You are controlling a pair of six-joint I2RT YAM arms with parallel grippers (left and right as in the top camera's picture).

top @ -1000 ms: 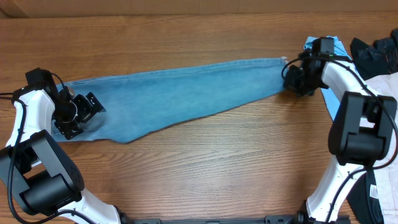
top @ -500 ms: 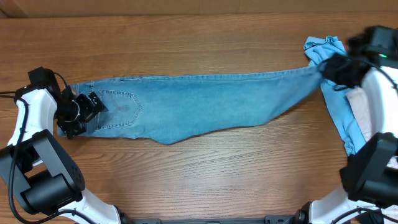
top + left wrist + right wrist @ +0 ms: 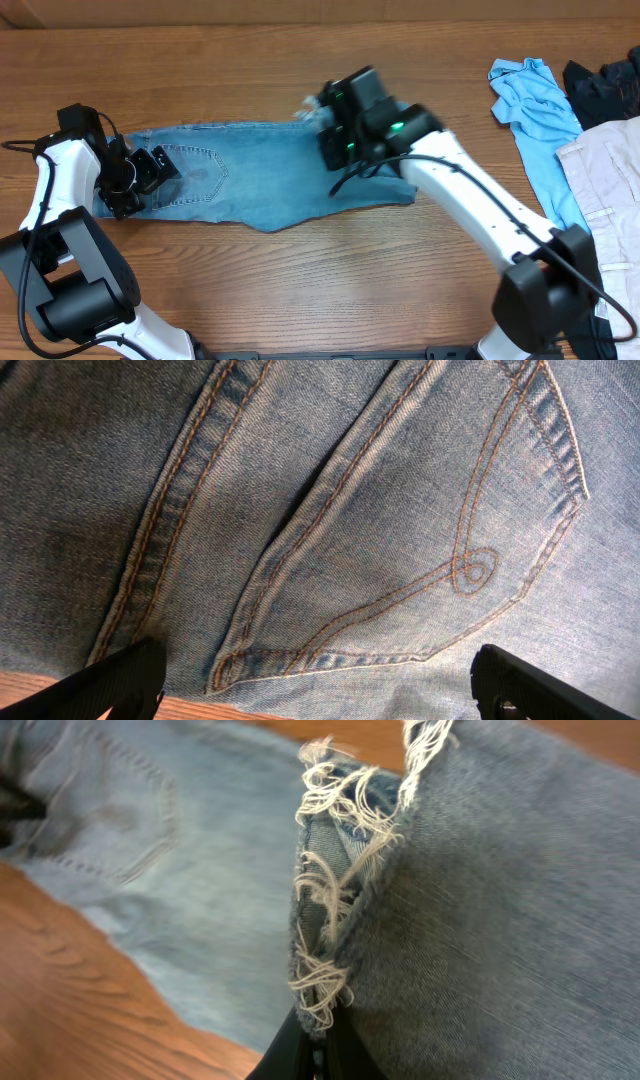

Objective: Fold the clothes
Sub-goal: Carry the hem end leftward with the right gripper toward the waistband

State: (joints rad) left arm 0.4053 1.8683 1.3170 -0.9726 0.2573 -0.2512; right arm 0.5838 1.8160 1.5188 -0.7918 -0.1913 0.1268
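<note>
My right gripper carries the raised hem down and left in the overhead view to the bare denim (image 3: 254,176) (image 3: 228,880) beside the pocket next, lowers and releases it.
The light-wash denim jeans (image 3: 250,175) lie on the wooden table, waistband end at the left with a stitched back pocket (image 3: 400,550). My right gripper (image 3: 335,125) is shut on the frayed hem (image 3: 330,920) of the legs and holds it above the middle of the jeans, with the legs doubled back leftward. My left gripper (image 3: 145,175) is open, its fingers (image 3: 320,685) spread over the pocket at the waistband end near the cloth's lower edge.
A sky-blue T-shirt (image 3: 535,100) lies at the right. Beige trousers (image 3: 605,170) and a dark garment (image 3: 600,85) lie at the far right edge. Bare wood (image 3: 300,290) shows in front of the jeans.
My right gripper has carried the hem from the far right across to the middle, doubling the legs back. The jeans slid right earlier, exposing the pocket. The left gripper has barely moved.
</note>
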